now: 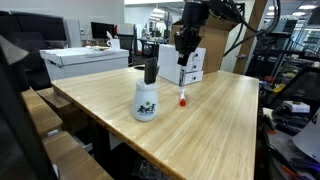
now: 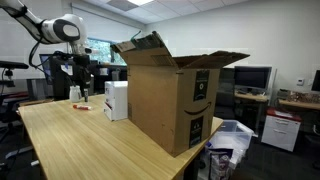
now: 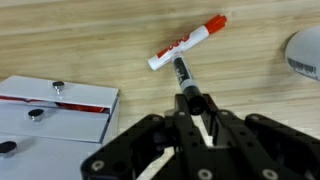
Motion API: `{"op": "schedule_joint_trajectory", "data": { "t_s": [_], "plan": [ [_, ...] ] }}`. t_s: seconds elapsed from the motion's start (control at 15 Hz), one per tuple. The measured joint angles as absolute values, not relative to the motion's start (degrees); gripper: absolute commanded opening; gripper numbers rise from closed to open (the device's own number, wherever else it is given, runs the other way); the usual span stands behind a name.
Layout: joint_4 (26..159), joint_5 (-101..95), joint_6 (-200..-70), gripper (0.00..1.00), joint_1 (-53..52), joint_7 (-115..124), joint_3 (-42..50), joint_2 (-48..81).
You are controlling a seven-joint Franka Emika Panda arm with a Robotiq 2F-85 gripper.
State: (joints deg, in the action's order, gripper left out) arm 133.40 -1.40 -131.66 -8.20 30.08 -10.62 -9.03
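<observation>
The black marker [image 3: 182, 76] points down from the gripper's fingers, so the robot will lower its gripper to stand it on the bare wood beside the red-capped marker and let it go.
My gripper [image 3: 190, 100] is shut on a black marker [image 3: 182, 76] that sticks out forward past the fingertips. Just beyond its tip a white marker with a red cap [image 3: 188, 41] lies at a slant on the wooden table [image 3: 90, 40]. In both exterior views the gripper [image 1: 186, 56] [image 2: 80, 72] hangs above the table, over the red-capped marker [image 1: 182, 98] [image 2: 84, 108]. A white bottle with a black top [image 1: 146, 98] stands nearby, and its edge [image 3: 305, 55] shows at the right of the wrist view.
A white box [image 1: 192, 66] [image 3: 50, 105] sits on the table close to the gripper. A large open cardboard box [image 2: 175, 95] stands on the table further along. Desks, monitors and office clutter surround the table [image 1: 220, 120].
</observation>
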Motion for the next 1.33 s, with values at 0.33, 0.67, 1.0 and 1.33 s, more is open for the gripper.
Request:
{"op": "schedule_joint_trajectory", "data": {
  "t_s": [0.33, 0.67, 1.0, 1.33],
  "plan": [
    [136.25, -4.59, -137.11, 0.44, -8.2, 30.82, -10.77, -8.43],
    [136.92, -5.0, -137.89, 0.67, -8.21, 30.92, -10.96, -7.92],
    [136.35, -5.0, -137.5, 0.96, -8.33, 30.92, -11.55, -7.89],
    [132.72, -5.0, -133.91, 1.0, -8.65, 30.82, -12.83, -7.9]
  ]
}}
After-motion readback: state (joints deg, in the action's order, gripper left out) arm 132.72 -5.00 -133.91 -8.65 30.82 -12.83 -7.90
